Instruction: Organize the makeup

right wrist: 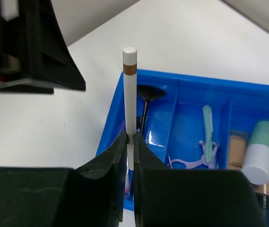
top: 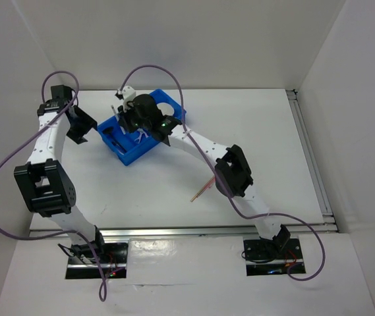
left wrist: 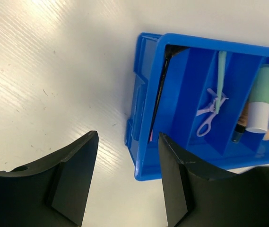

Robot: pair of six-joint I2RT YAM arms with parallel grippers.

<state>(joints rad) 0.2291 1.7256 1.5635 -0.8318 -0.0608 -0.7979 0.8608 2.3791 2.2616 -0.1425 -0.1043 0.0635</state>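
Observation:
I will lower my right gripper into the bin's section with the thin black brush and let go of the white pencil (right wrist: 130,85) there, because the bin's bare blue bottom shows beside that brush.
My right gripper (right wrist: 130,137) is shut on a white pencil (right wrist: 130,85) with a brown band near its top. It holds the pencil upright over the left end of the blue divided bin (right wrist: 181,78). In the top view this gripper (top: 138,120) hangs over the bin (top: 129,157). A thin black brush (right wrist: 145,101) lies in the bin's left compartment and also shows in the left wrist view (left wrist: 159,94). My left gripper (left wrist: 127,142) is open and empty, raised above the table by the bin's (left wrist: 143,118) left corner. Pink pencils (top: 202,189) lie on the table.
The bin also holds a mint-green stick (right wrist: 208,130), a lilac scissor-like tool (right wrist: 191,162), a white tube with a green cap (right wrist: 259,151) and a beige tube (right wrist: 238,151). The left arm (top: 45,184) stands left of the bin. White walls enclose the table.

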